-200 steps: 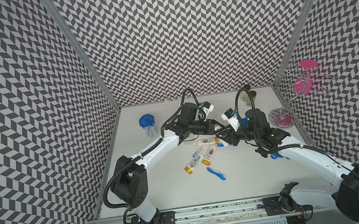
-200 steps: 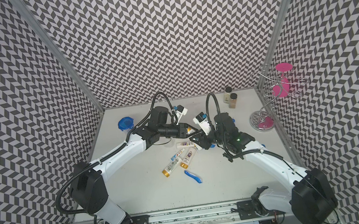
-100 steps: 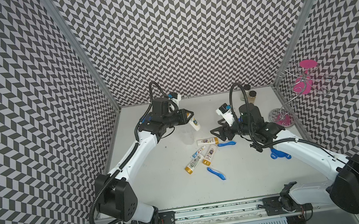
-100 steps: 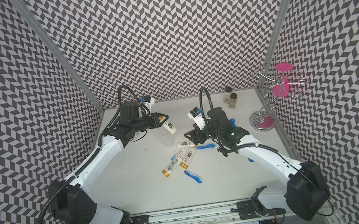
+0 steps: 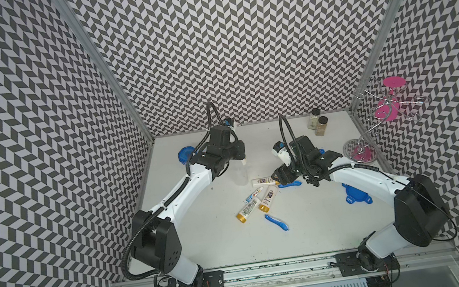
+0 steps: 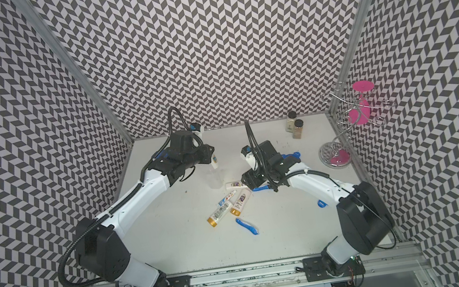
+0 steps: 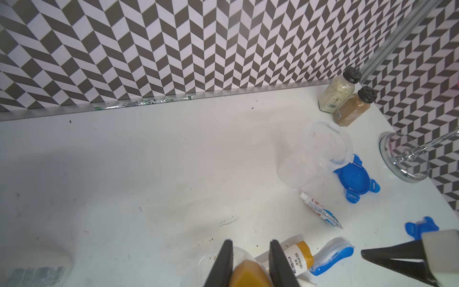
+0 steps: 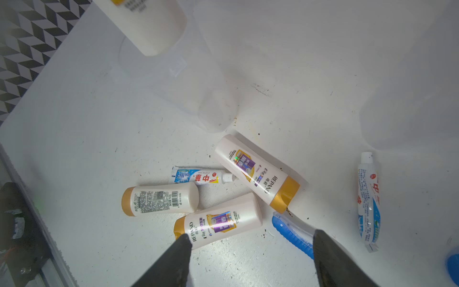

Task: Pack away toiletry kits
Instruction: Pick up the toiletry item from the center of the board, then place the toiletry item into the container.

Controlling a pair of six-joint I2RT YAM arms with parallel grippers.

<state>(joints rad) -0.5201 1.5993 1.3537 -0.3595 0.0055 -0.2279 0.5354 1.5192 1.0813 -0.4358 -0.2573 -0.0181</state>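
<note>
My left gripper lowers the white tube through the opening of the upright clear cup (image 6: 214, 172) (image 7: 216, 262) next, since the white tube hangs above the cup. It then releases the tube's gold cap.
My left gripper (image 7: 250, 242) is shut on the gold cap of a white tube (image 6: 215, 161), held just above an upright clear cup (image 5: 240, 176). My right gripper (image 8: 252, 234) hangs open and empty over the pile in the middle of the table. Three gold-capped tubes (image 8: 255, 171) (image 8: 218, 221) (image 8: 161, 198) lie there with a toothpaste tube (image 8: 201, 177) and a blue toothbrush (image 8: 293, 233). Another toothpaste tube (image 8: 367, 198) lies apart. A second toothbrush (image 5: 277, 221) lies nearer the front. A lidded cup (image 5: 185, 155) stands at the back left.
Two black-capped spice jars (image 5: 318, 122) stand at the back, and a wire stand with pink discs (image 5: 383, 116) at the right wall. A loose blue lid (image 5: 354, 193) lies under my right arm. Another clear cup (image 7: 315, 151) stands beside a blue lid (image 7: 352, 179).
The two grippers, close together mid-table a second ago, have parted. My left arm carried the white tube back and over the clear cup. My right gripper opened.
</note>
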